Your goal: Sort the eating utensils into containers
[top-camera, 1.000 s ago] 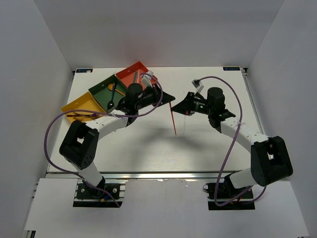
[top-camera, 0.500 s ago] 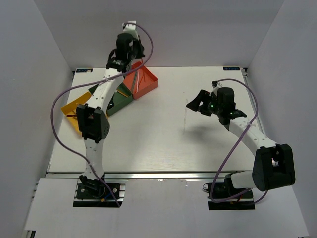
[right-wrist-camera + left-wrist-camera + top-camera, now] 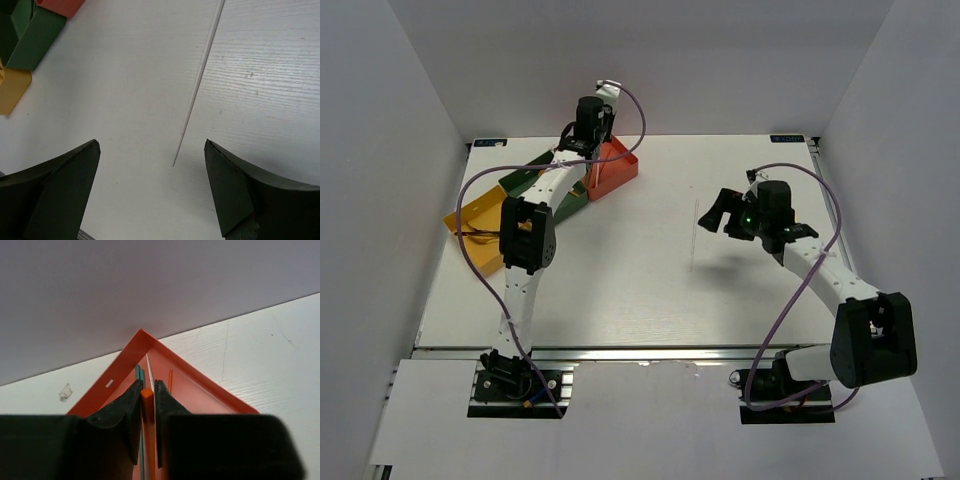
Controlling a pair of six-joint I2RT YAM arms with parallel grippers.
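The silver chopstick lies flat beyond my open fingers. So my right gripper next moves to the left in the overhead view and down onto its middle [image 3: 694,234] [image 3: 198,78].
My left gripper [image 3: 147,385] hangs over the red-orange container [image 3: 120,372], with a red chopstick [image 3: 146,396] end-on between its pads. The jaws stand close round it, the left pad against it and a hairline gap at the right. Teal chopsticks [image 3: 138,372], a silver one and another red one [image 3: 170,380] lie in that box. From above, the left gripper [image 3: 596,150] is at the red-orange container [image 3: 618,172] by the back wall. My right gripper [image 3: 151,145] stands wide open over the table. A silver chopstick [image 3: 200,70] lies flat ahead of its fingers, also visible from above as the thin silver chopstick [image 3: 695,235].
The dark green container [image 3: 535,186] and the yellow container [image 3: 470,215] sit in a diagonal row left of the red-orange one, partly under the left arm. A dark utensil [image 3: 480,235] lies in the yellow one. The right gripper [image 3: 715,212] hovers right of centre.
The left arm carried the red chopstick from the table's middle up and back, then down to the red-orange container. The right gripper opened wide and drew slightly right.
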